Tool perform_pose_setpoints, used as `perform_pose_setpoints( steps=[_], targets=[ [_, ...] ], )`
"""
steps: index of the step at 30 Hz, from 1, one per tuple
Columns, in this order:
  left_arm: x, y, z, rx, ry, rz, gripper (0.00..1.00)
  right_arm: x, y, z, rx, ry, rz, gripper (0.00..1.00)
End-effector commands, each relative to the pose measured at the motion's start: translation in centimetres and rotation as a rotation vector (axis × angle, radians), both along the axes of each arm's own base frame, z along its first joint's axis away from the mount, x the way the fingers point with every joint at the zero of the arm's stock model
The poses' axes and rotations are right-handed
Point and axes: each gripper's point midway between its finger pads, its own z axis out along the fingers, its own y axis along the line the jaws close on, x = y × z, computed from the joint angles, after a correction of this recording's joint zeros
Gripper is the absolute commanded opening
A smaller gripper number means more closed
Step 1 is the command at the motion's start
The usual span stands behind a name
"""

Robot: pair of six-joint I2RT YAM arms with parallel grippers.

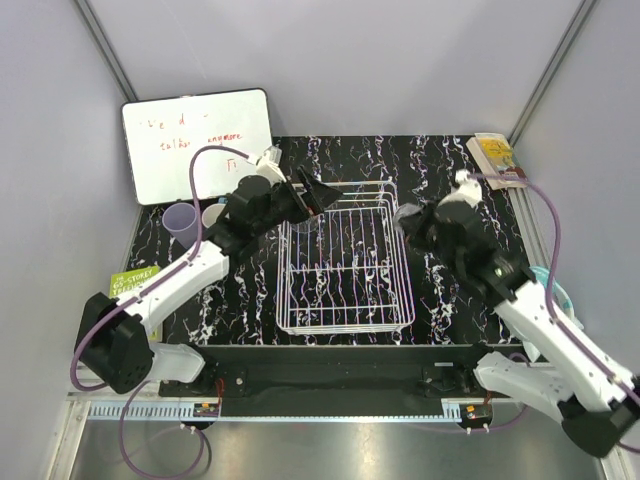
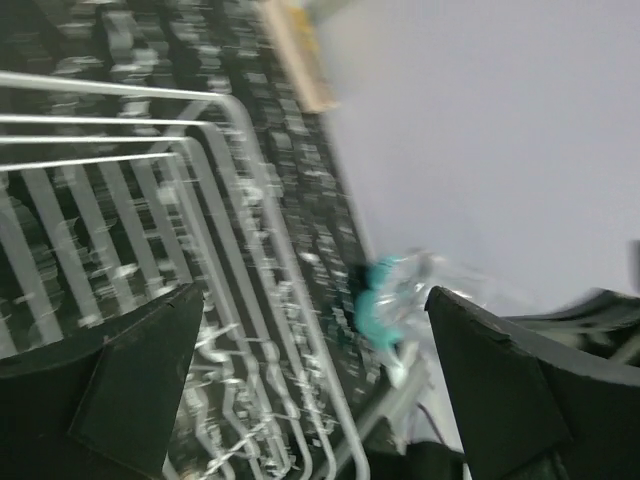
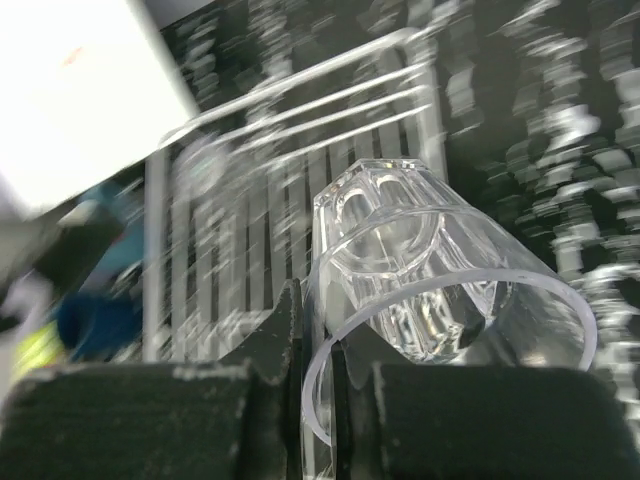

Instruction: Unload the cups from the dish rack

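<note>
The tilted glass will be set upright on the bare tabletop farther outward and lower than my right gripper, beside the rack's far corner point(image 1: 427, 193) point(image 3: 525, 170). My right gripper will reach outward, turn and lower to get there, so it can let go of the glass's rim.
The white wire dish rack point(image 1: 345, 260) stands mid-table. My right gripper point(image 1: 408, 216) at the rack's right edge is shut on the rim of a clear faceted glass point(image 3: 430, 280), which lies tilted with its mouth toward the camera; the pinching fingers point(image 3: 285, 340) show in the right wrist view. My left gripper point(image 1: 316, 190) hangs open and empty over the rack's far left corner; its fingers point(image 2: 130, 380) stand wide apart above the rack wires point(image 2: 250, 250). A lavender tumbler point(image 1: 180, 222) and a pale cup point(image 1: 213, 215) stand left of the rack. A pair of teal and white headphones lies right, partly hidden by my right arm.
A whiteboard point(image 1: 195, 140) leans at the back left. A green book point(image 1: 135, 283) lies at the left edge. A yellow book point(image 1: 497, 155) lies at the back right. The left wrist view, blurred, shows the teal headphones point(image 2: 375, 305) beyond the rack.
</note>
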Motion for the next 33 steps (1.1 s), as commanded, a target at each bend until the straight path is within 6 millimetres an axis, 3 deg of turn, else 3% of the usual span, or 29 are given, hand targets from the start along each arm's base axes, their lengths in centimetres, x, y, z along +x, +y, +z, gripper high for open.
perform_pose_setpoints(
  steps=[1,3,4,6,7,8,10,13,22,33],
  targets=[
    [0.4,5.6,-5.5,0.290,0.178,0.241,0.99,3.9,-7.5,0.8,-0.331,0.054,-0.411,0.00],
    [0.2,6.7,-6.4,0.333,0.202,0.284,0.99,6.7,-7.3,0.9,-0.367,0.110,-0.446,0.00],
    [-0.3,7.3,-6.6,0.351,0.215,0.294,0.99,7.5,-8.2,0.2,-0.375,0.163,-0.463,0.00],
    [-0.6,8.0,-7.2,0.375,0.223,0.316,0.99,10.4,-7.9,-0.9,-0.362,0.235,-0.463,0.00],
    [-0.9,8.3,-6.9,0.377,0.218,0.321,0.99,11.6,-8.7,-3.3,-0.385,0.324,-0.476,0.00],
    [-1.1,8.4,-6.9,0.379,0.218,0.322,0.99,12.9,-8.7,-2.7,-0.363,0.327,-0.484,0.00],
    [-1.5,8.5,-6.7,0.387,0.214,0.315,0.99,13.8,-8.7,-4.3,-0.360,0.418,-0.472,0.00],
    [-1.9,8.6,-6.7,0.402,0.213,0.302,0.99,17.2,-7.8,-6.7,-0.368,0.496,-0.434,0.00],
    [-2.3,9.1,-8.4,0.472,0.231,0.295,0.99,20.8,-7.5,-14.2,-0.388,0.736,-0.344,0.00],
    [-2.2,8.5,-10.0,0.501,0.272,0.269,0.99,21.5,-7.4,-19.5,-0.360,0.855,-0.288,0.00]
  ],
)
